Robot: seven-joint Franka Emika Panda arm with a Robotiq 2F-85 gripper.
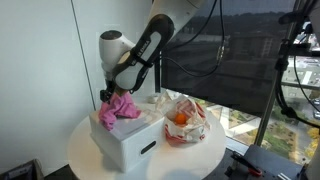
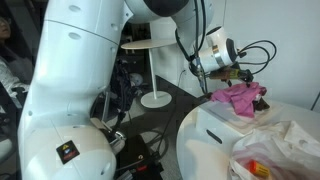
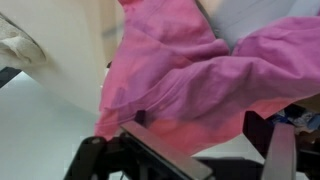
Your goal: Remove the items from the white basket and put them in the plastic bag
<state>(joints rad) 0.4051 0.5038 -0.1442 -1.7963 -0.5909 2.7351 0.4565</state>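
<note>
The gripper moves down a little into the bunched folds of the pink cloth next and closes, since they lie just below its open fingers.
A pink cloth (image 1: 120, 108) lies bunched on top of the white basket (image 1: 132, 142) on the round table; both also show in an exterior view, the cloth (image 2: 240, 97) over the basket (image 2: 213, 132). My gripper (image 1: 108, 96) is down at the cloth's edge over the basket. In the wrist view the cloth (image 3: 200, 70) fills much of the frame and the gripper (image 3: 200, 135) has its fingers wide apart, open, with cloth between them. The white plastic bag (image 1: 186, 122) lies beside the basket with an orange item (image 1: 180, 119) inside; the bag also shows in an exterior view (image 2: 285, 148).
The round white table (image 1: 85, 155) holds the basket and the bag close together. A dark screen (image 1: 225, 60) and a window stand behind. A white stand with a round base (image 2: 153, 97) is on the floor beyond the table.
</note>
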